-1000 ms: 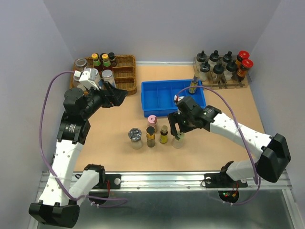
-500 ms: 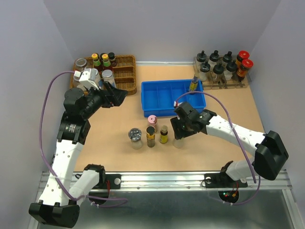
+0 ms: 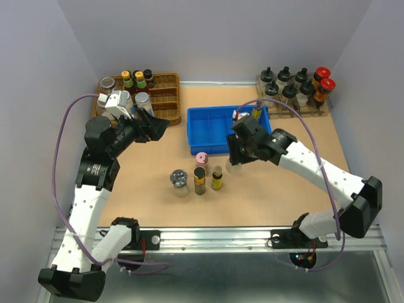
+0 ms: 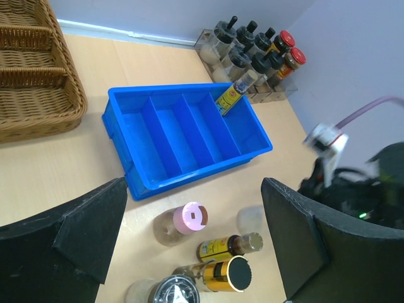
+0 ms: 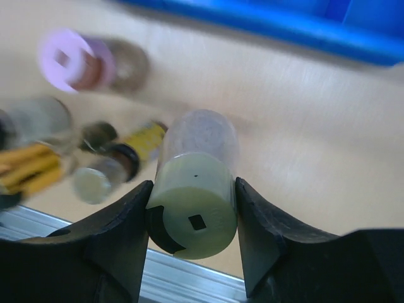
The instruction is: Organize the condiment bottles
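The section of the blue bin beside the slim bottle is empty, so I will next lift my right gripper outward over the bin's near rim, then lower into its far end.
My right gripper [image 3: 234, 156] is shut on the pale-green-lidded jar [image 5: 192, 202], its fingers [image 5: 113, 233] pressing both sides of the lid. It holds the jar off the table just in front of the blue bin [image 3: 208, 129]. On the table to the left stand a pink-lidded jar [image 3: 201, 159], a silver-lidded jar [image 3: 179, 180], a black-capped gold bottle [image 3: 199, 178] and a small yellow bottle [image 3: 217, 178]. One slim bottle [image 3: 255, 112] leans in the bin's back right corner. My left gripper [image 3: 159, 126] hangs open and empty, left of the bin.
A wicker basket [image 3: 165, 88] holding several bottles and jars sits at the back left. A rack [image 3: 293, 108] of black-knobbed cruets and red-capped bottles stands at the back right. The blue bin [image 4: 183, 136] has several narrow compartments.
The right gripper closed on the pale-green-lidded jar, lifted it from the row's right end and carried it back toward the blue bin. The left arm stayed still.
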You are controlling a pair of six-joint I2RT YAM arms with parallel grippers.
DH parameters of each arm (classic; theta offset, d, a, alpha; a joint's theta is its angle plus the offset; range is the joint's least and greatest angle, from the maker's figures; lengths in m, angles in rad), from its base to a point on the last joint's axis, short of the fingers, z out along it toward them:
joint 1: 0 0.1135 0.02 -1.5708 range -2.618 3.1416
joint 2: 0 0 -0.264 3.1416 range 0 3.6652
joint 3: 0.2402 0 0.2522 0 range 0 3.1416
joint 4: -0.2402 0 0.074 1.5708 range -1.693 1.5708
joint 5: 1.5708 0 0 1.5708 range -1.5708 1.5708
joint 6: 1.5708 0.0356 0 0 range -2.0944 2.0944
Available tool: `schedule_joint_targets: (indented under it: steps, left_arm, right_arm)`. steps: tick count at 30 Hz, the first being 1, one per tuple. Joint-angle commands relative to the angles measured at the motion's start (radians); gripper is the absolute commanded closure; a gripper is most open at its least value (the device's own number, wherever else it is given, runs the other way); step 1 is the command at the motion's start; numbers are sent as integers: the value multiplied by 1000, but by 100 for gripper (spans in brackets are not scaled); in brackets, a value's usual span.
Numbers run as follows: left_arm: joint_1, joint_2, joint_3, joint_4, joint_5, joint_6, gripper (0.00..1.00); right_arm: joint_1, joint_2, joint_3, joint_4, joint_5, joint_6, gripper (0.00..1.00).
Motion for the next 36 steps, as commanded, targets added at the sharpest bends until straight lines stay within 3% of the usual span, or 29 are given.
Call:
schedule_joint_targets:
  steps: [1, 11, 22, 36]
  left_arm:
    - [-6, -7, 1, 48, 29, 2, 1]
    - [-6, -3, 0, 48, 46, 7, 1]
    - [-6, -23, 9, 8, 32, 21, 1]
    - [-6, -16, 3, 3, 19, 27, 1]
  right_arm:
    - [7, -3, 275, -57, 115, -23, 100]
    - [-155, 307, 555, 23, 259, -94, 100]
    - [-338, 586, 725, 146, 65, -139, 100]
    - [-364, 769, 859, 181, 19, -162, 100]
